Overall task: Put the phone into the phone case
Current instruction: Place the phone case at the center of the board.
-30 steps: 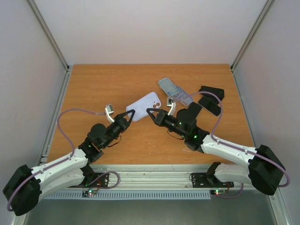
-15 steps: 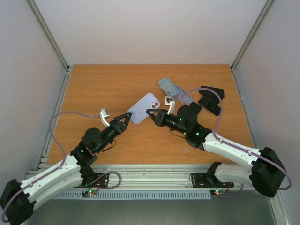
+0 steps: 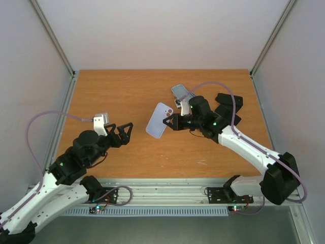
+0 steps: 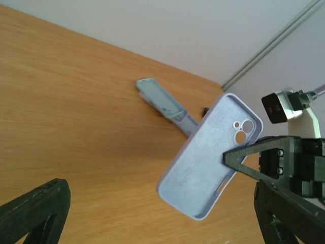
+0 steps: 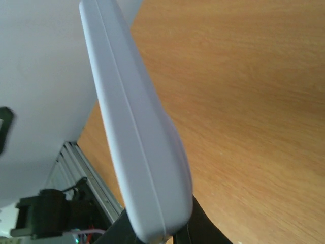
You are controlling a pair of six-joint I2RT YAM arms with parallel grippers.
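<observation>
My right gripper moves down next, turns the tilted phone case flat and releases it on the table's bare middle, since that clear wood lies below the gripper.
The phone case [image 3: 158, 120] is pale lavender with a camera cut-out, and it hangs tilted above the table's middle. My right gripper [image 3: 166, 122] is shut on its right edge. The left wrist view shows the case's hollow inside [image 4: 207, 158] with the right arm's finger [image 4: 252, 157] on its rim. In the right wrist view only the case's rounded edge [image 5: 136, 133] shows, clamped at my right gripper [image 5: 163, 235]. My left gripper [image 3: 125, 134] stands open and empty, well left of the case, and in its own view the left gripper [image 4: 162, 223] points at it. A grey-blue phone [image 3: 182, 92] [image 4: 158, 96] lies flat behind the case.
Black phone-sized pieces [image 3: 229, 98] [image 3: 226, 113] lie at the back right, beside my right arm. Another pale flat piece [image 4: 186, 120] sits half under the phone. Grey walls with metal rails [image 3: 57, 47] close in the table on three sides.
My left gripper has let go of the case, opened wide and pulled back to the left. My right gripper has lowered the case, tipped it up and carried it slightly to the front.
</observation>
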